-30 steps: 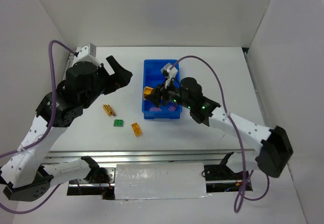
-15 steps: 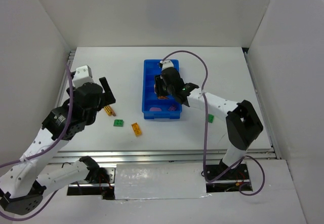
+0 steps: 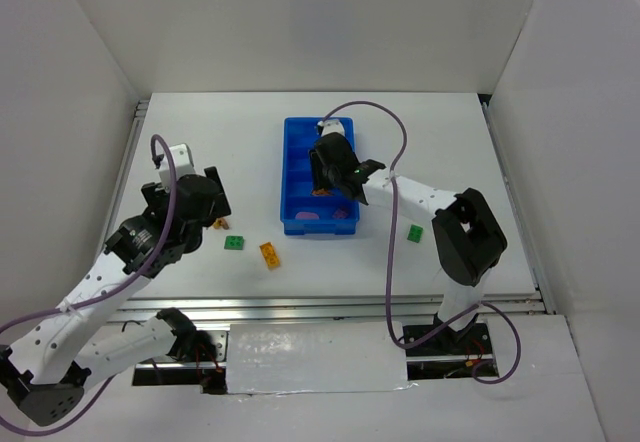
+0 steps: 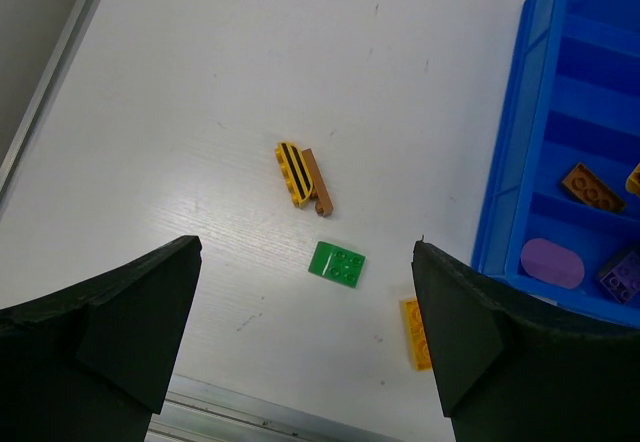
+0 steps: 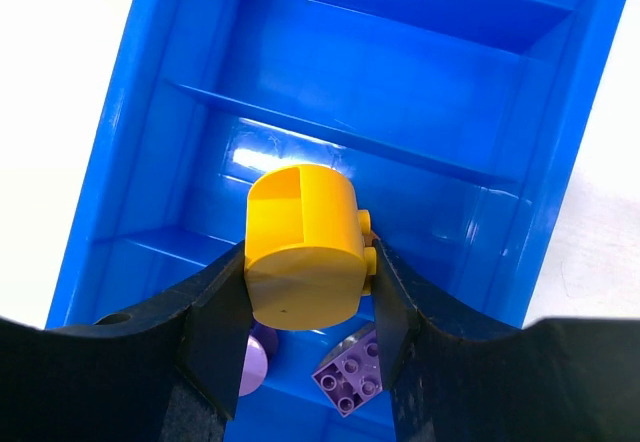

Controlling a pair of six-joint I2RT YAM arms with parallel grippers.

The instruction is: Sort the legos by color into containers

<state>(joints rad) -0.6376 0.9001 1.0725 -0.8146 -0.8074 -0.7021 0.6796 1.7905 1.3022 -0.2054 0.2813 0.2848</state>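
My right gripper moves outward next over the section of the blue tray just beyond the brownish-orange brick. It releases the rounded orange-yellow lego (image 5: 305, 247) there, because that section is empty.
My right gripper (image 5: 308, 262) is shut on a rounded orange-yellow lego (image 5: 305, 247) and holds it above the middle compartments of the blue tray (image 5: 140, 112). Below it lie a purple brick (image 5: 348, 374) and a purple round piece (image 5: 262, 360). In the top view this gripper (image 3: 330, 170) is over the tray (image 3: 292, 162). My left gripper (image 4: 305, 312) is open and empty above the table. Under it lie a yellow-black striped lego (image 4: 293, 173) against a brown one (image 4: 318, 184), a green lego (image 4: 337, 264) and an orange-yellow lego (image 4: 416, 334).
A second green lego (image 3: 414, 232) lies on the table right of the tray. A brownish-orange brick (image 4: 592, 187) sits in the tray's second-nearest compartment. The table's metal front rail (image 3: 300, 307) runs along the near edge. White walls close in the sides.
My left arm has swung down and toward the near edge, over the loose legos. My right arm has folded in, and its gripper stays over the tray with the orange-yellow lego.
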